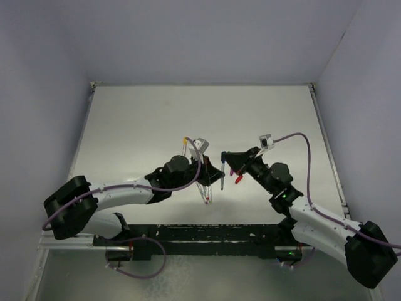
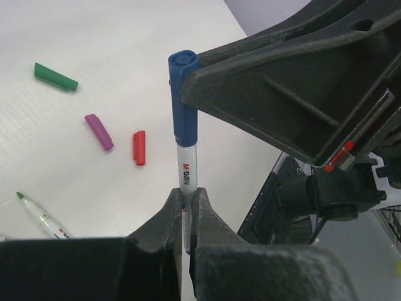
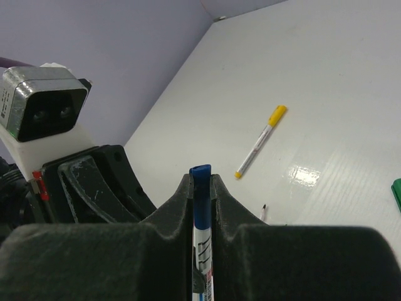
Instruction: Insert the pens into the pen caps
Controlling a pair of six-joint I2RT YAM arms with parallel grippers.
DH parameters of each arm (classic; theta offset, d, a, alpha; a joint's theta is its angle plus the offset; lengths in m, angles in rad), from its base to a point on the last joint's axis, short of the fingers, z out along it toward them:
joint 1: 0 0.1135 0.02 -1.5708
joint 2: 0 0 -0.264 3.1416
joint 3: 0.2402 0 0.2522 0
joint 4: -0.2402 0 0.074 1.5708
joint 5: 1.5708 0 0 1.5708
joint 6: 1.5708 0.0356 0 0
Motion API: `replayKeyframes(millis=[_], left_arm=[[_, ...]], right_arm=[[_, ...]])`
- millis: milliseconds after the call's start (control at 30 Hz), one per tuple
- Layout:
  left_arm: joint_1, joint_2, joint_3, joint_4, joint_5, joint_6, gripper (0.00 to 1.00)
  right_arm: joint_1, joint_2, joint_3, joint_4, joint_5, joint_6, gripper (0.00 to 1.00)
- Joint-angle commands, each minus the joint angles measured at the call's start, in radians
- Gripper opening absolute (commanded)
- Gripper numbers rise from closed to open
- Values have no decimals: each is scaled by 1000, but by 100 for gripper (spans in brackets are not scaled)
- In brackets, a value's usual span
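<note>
The blue cap is already on. The white pen goes outward and down in my left gripper next, for release on the tabletop beside the yellow-capped one.
A white pen stands between my two grippers, with the blue pen cap on its upper end. My left gripper is shut on the pen's barrel. My right gripper is shut on the blue cap, and its dark fingers reach in from the right in the left wrist view. From above, the two grippers meet mid-table. Loose green, purple and red caps lie on the table. A green-tipped pen lies uncapped at lower left.
A pen with a yellow cap on it lies further back on the white table. More pens lie under the left wrist. Walls close the table at the back and sides. The left wrist camera sits close to my right gripper.
</note>
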Motion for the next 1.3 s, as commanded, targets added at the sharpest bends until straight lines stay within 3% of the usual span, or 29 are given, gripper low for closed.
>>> replayKeyframes(millis=[0, 567, 1000, 1267], left_arm=[[52, -94, 46, 271, -91, -7, 0], [137, -156, 40, 301, -62, -49, 0], [160, -162, 76, 256, -74, -11, 0], [160, -136, 39, 119, -94, -45, 0]], right_arm=[[35, 18, -6, -126, -127, -39, 0], [36, 74, 34, -101, -310, -113, 0], [40, 70, 41, -153, -257, -122, 0], [41, 120, 221, -269, -116, -143, 0]])
